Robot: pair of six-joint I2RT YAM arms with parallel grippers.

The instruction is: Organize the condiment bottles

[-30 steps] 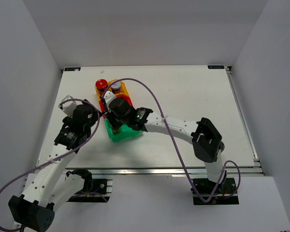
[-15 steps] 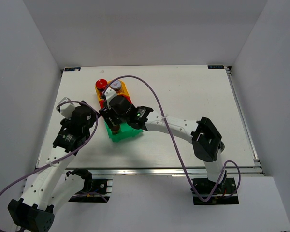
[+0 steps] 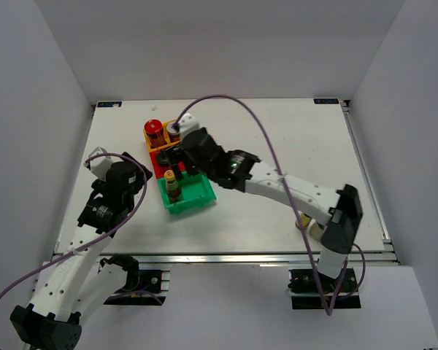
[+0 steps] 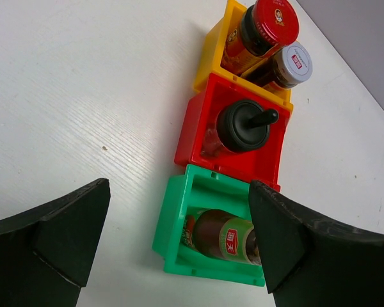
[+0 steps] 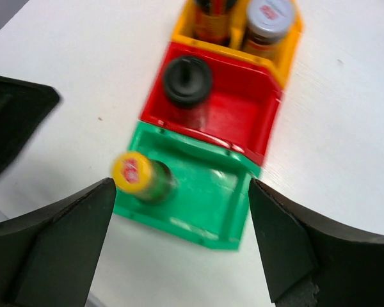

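My right gripper swings across, back and down onto the yellow bottle next, since that stands below it, far to its right in the top view.
Three bins stand in a row. The yellow bin (image 3: 150, 138) holds a red-capped jar (image 3: 155, 127) (image 4: 269, 24) and a silver-capped jar (image 3: 174, 130) (image 4: 289, 64) (image 5: 266, 18). One black-lidded jar (image 4: 243, 125) (image 5: 187, 80) stands in the red bin (image 3: 160, 162). A slim yellow-capped bottle (image 3: 171, 182) (image 5: 138, 174) stands upright in the green bin (image 3: 193, 195), at its left side. My right gripper (image 3: 177, 160) (image 5: 179, 246) hovers open above the green and red bins, holding nothing. My left gripper (image 3: 137, 177) (image 4: 179, 246) is open and empty, left of the bins.
The right half of the green bin (image 5: 211, 204) and of the red bin (image 5: 237, 118) is free. White table (image 3: 277, 131) stretches right of and behind the bins. A purple cable (image 3: 226, 98) arcs above the right arm.
My right gripper opened, let go of the yellow-capped bottle in the green bin and lifted away upward. The left arm barely shifted.
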